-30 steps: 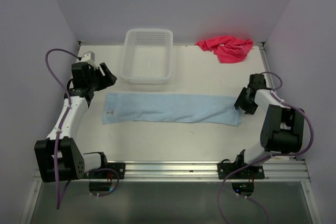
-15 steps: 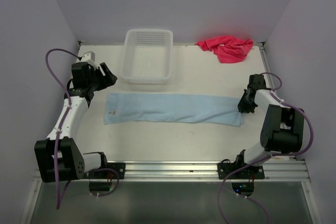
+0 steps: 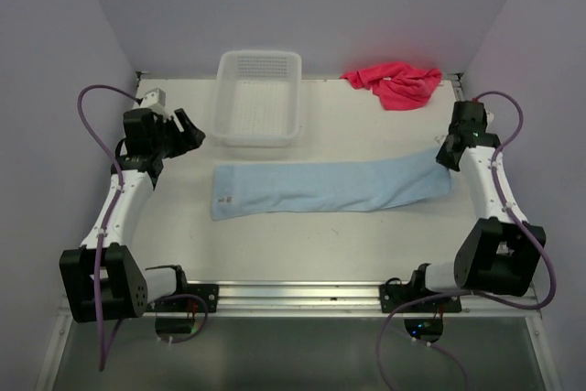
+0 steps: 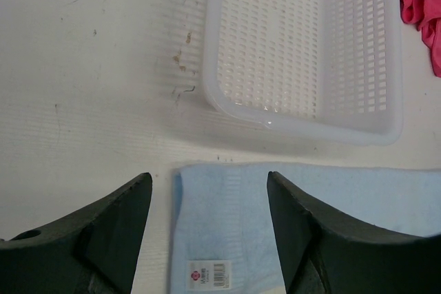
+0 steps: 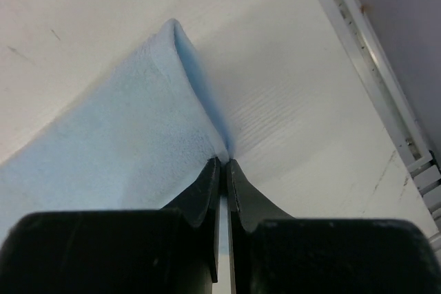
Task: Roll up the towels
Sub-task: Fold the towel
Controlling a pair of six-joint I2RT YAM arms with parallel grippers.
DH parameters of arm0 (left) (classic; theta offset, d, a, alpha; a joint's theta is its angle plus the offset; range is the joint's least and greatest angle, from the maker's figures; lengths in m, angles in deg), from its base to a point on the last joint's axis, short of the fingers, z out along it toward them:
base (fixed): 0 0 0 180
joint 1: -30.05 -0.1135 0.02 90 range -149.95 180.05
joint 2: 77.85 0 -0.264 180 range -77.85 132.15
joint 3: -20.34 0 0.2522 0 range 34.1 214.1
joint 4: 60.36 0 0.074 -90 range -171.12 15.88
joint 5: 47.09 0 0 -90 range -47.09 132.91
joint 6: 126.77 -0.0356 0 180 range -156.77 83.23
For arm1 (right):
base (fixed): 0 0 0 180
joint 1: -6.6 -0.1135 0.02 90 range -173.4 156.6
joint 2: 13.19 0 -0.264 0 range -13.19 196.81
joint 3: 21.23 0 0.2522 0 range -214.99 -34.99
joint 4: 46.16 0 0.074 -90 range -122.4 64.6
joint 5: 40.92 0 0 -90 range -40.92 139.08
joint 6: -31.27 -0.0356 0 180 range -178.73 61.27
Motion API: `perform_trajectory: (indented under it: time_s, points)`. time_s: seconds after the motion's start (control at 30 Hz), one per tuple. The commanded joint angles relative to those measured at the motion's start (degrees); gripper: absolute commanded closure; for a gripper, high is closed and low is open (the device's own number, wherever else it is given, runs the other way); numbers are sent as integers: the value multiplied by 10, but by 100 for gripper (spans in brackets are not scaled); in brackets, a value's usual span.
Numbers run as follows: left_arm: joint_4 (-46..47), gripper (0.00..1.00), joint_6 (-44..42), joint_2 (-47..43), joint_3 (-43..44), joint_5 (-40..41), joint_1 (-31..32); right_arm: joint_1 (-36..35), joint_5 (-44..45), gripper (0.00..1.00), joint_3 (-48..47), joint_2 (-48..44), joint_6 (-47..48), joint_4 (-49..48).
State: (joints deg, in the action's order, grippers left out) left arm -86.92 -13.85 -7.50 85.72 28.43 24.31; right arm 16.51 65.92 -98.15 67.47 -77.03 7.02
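Observation:
The blue towel's edge will go across to the towel's labelled end next, to the left in the top view. My right gripper will lift it over and then lower it there.
A long light blue towel [image 3: 330, 187] lies flat across the middle of the table, a white label near its left end [image 4: 207, 273]. My right gripper [image 3: 446, 160] is shut on the blue towel's right edge [image 5: 200, 125], which lifts slightly off the table. A crumpled pink towel [image 3: 395, 82] sits at the back right. My left gripper [image 3: 189, 132] hangs open above the table left of the blue towel's left end, touching nothing; between its fingers [image 4: 117, 225] the towel's left end shows.
A white perforated plastic basket [image 3: 258, 96] stands at the back centre, just behind the blue towel. Metal rails [image 5: 375, 80] run along the table's right edge. Walls close in on three sides.
My right gripper shut on the blue towel's right end and pulled it right and back. The towel slid rightward, its left end now farther from my left gripper. The left arm stayed put.

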Motion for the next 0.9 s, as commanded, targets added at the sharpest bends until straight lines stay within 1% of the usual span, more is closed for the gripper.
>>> perform_trajectory:
  time_s: [0.0,0.03,0.1,0.13,0.2,0.27,0.33,0.37,0.5,0.53,0.63,0.87]
  points:
    - [37,28,-2,-16,-6,-17,-1,-13,48,100,-54,-40,1,46]
    - [37,28,-2,-16,-6,-19,0,-20,53,100,-78,-44,2,52]
    - [37,28,-2,-18,-7,-20,1,-59,85,100,-107,-44,12,72]
    - [40,27,-1,-20,-7,-20,2,-94,96,100,-137,-42,20,79]
    - [41,27,-2,-22,-9,-22,3,-136,103,100,-165,-36,29,97]
    - [43,27,-1,-25,-10,-23,3,-177,87,100,-206,-17,30,109]
    - [45,26,0,-26,-12,-27,4,-203,58,100,-243,8,22,130]
    - [46,26,0,-26,-12,-28,5,-234,54,100,-252,15,22,133]
    - [46,25,0,-28,-13,-28,6,-315,27,100,-286,55,-9,143]
    - [46,24,0,-28,-13,-28,6,-330,11,100,-297,63,-14,139]
    - [46,24,0,-28,-13,-29,7,-412,0,100,-320,92,-35,136]
    - [49,23,3,-29,-15,-34,8,-524,-47,100,-369,174,-81,100]
